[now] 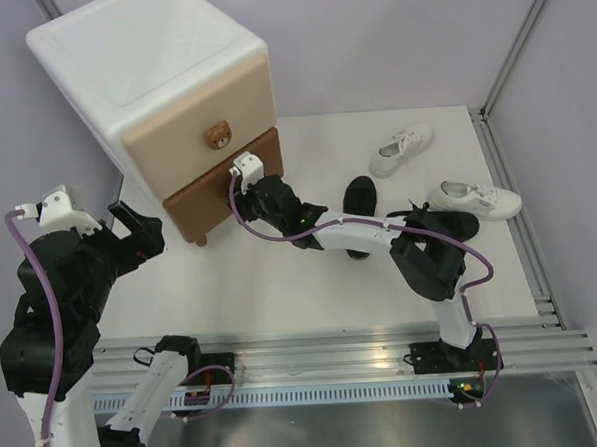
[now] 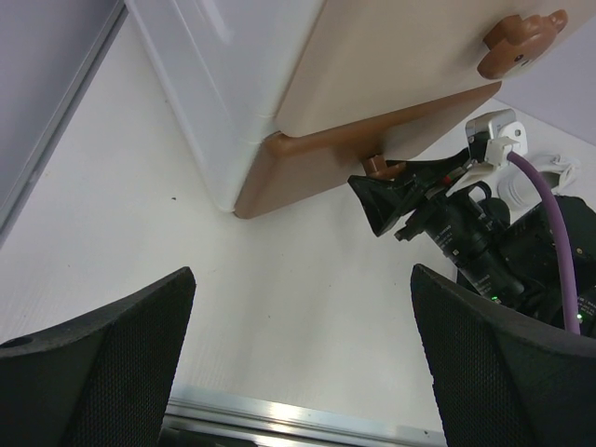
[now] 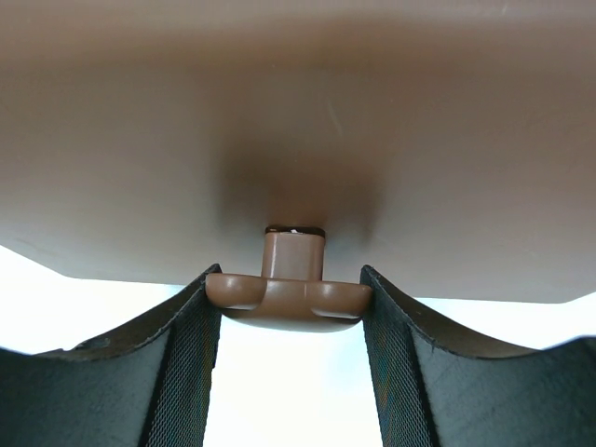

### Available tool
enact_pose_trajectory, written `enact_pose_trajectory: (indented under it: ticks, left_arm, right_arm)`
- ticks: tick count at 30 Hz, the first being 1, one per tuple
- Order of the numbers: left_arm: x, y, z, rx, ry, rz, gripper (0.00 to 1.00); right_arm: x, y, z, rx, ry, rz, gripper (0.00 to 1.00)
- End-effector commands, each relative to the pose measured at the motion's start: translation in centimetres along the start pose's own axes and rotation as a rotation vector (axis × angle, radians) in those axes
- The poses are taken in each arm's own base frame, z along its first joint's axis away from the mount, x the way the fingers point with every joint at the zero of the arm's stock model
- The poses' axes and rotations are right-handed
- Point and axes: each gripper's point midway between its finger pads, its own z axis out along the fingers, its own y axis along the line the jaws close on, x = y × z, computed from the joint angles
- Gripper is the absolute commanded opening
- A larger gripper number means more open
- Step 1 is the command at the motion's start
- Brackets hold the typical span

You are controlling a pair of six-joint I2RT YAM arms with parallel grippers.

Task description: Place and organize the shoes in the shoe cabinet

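The right gripper draws the still shut lower drawer back next, straight away from the cabinet [image 1: 151,81], then opens to release the drawer's knob.
The shoe cabinet [image 1: 151,81] stands at the back left, white with a beige upper front and a brown lower drawer front [image 1: 202,203]. In the right wrist view my right gripper [image 3: 291,312] is shut on the lower drawer's brown knob [image 3: 291,296], with a pad touching each side. My left gripper [image 1: 138,224] hangs open and empty, left of the cabinet. Two white shoes [image 1: 402,149] [image 1: 474,199] lie at the back right. One black shoe [image 1: 358,202] lies behind my right arm, and another black shoe [image 1: 449,221] is partly hidden by it.
The upper drawer's bear knob [image 1: 218,138] sits just above my right gripper. A metal rail [image 1: 335,347] runs along the near table edge. A grey wall stands left of the cabinet, and a frame post [image 1: 509,42] rises at the back right.
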Motion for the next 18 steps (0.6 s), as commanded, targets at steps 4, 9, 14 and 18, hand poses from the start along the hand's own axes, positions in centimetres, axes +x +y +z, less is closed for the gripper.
enact_pose_trajectory:
  ticks: [4,9,14,18]
  left_arm:
    - [-0.1,0.7,0.0,-0.031,-0.017,0.005,1.0]
    - [0.0,0.5,0.5,-0.028,-0.011,0.0,1.0]
    - [-0.1,0.4,0.7,-0.026,-0.016,-0.007,1.0]
    - [-0.4,0.4,0.7,-0.031,-0.031,-0.007,1.0]
  right_arm:
    - [-2.7,0.0,-4.0,-0.01,0.017,-0.001,0.09]
    - [-2.3,-0.6,-6.3,-0.001,0.075,-0.006,0.09]
    - [-1.6,-1.3,-9.1,0.005,0.131,-0.02,0.09]
    - [-0.7,-1.9,-11.9,0.01,0.171,-0.02,0.09]
